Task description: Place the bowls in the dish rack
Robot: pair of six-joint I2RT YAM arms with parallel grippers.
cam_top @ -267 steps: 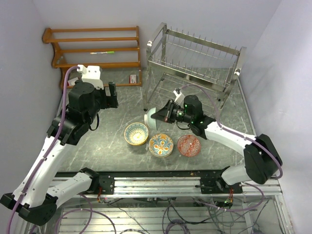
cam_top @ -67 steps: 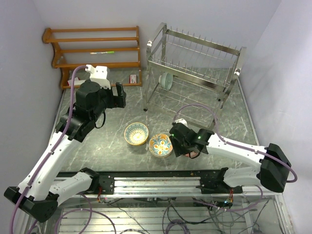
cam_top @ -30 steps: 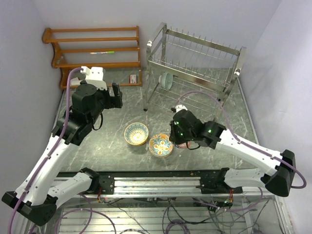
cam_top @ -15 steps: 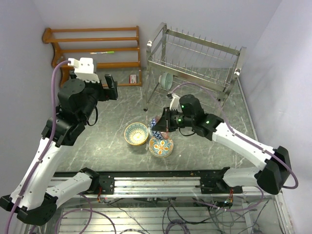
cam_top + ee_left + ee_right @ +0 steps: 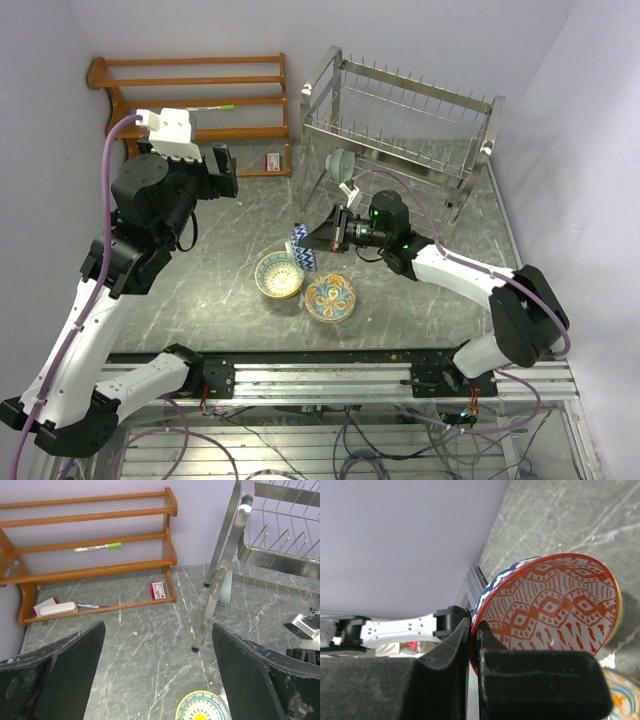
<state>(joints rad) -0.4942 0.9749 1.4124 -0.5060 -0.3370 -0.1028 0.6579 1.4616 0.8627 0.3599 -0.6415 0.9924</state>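
My right gripper moves outward and to the right in the top view into the dish rack's lower level (image 5: 365, 171) beside the pale bowl next. It releases where the dish rack is empty.
My right gripper (image 5: 320, 240) is shut on the rim of a bowl (image 5: 301, 250) with a red diamond pattern inside and blue-white outside. It holds the bowl tipped on edge above the table, in front of the dish rack's left front leg. In the right wrist view the jaws (image 5: 474, 630) pinch the rim of this bowl (image 5: 555, 600). A yellow-teal bowl (image 5: 279, 274) and a blue-orange floral bowl (image 5: 330, 296) sit on the table. A pale bowl (image 5: 343, 165) stands on edge in the silver dish rack (image 5: 400, 140). My left gripper (image 5: 222, 170) is open and empty, above the table.
A brown wooden shelf (image 5: 190, 100) stands at the back left with a marker on it and a small red box (image 5: 271, 161) by its foot. The left wrist view shows the rack's post (image 5: 240, 525) and the yellow-teal bowl (image 5: 202, 709).
My right gripper took the red-patterned bowl from the table, lifted it and carried it left and back, tipped on edge. The left arm rose a little.
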